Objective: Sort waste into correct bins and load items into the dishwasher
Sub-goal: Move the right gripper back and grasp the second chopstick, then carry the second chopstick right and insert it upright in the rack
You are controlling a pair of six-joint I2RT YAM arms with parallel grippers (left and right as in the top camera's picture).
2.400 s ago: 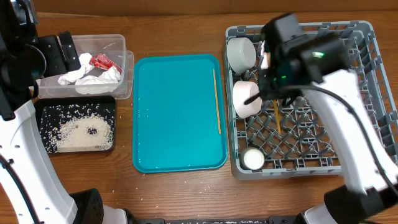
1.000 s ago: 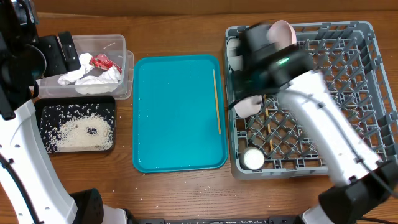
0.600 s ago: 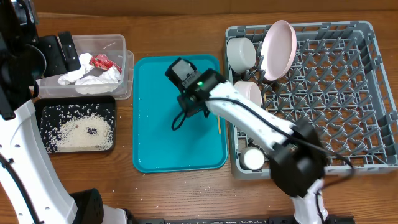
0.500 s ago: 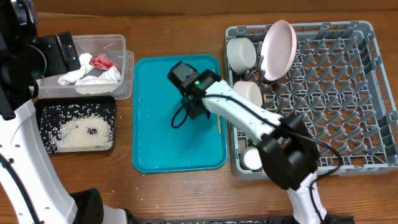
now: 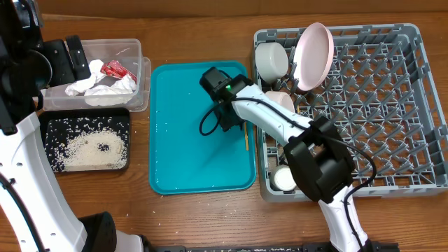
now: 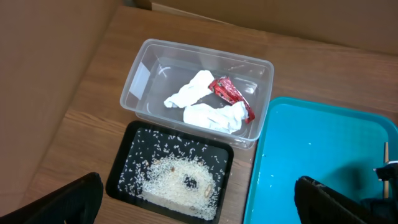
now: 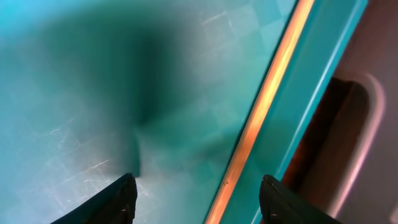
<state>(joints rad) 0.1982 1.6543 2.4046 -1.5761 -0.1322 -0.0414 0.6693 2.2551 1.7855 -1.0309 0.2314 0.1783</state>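
Note:
My right gripper moves down onto the wooden chopstick's length point(image 5: 245, 129) point(image 7: 236, 170) beside the teal tray's rim next, then closes, since the chopstick already runs between its open fingers.
One thin wooden chopstick point(image 5: 246, 137) lies along the right side of the teal tray point(image 5: 182, 154). My right gripper point(image 5: 229, 120) hovers low over it, open. The chopstick point(image 7: 267, 106) runs between the two fingers, nearer the right fingertip point(image 7: 292, 202), and nothing is gripped. My left gripper point(image 6: 198, 202) is open high above the black tray point(image 6: 121, 177) of rice grains point(image 6: 177, 186). The clear tub point(image 6: 146, 68) holds the white napkin point(image 6: 208, 109) and the red wrapper point(image 6: 230, 93). The grey dish rack point(image 5: 392, 105) holds a pink plate point(image 5: 313, 45), white bowls point(image 5: 271, 59) and a small white cup point(image 5: 285, 179).
The teal tray's raised rim point(image 7: 323, 93) stands just right of the chopstick, with the rack's wall close beyond it. The clear tub point(image 5: 136, 52) and black tray point(image 5: 49, 126) sit left of the teal tray. My left arm point(image 5: 21, 84) stands at the far left.
My right arm swung out of the dish rack to the teal tray, then slid right toward the chopstick. The pink plate now stands uncovered in the rack. The left arm has not moved.

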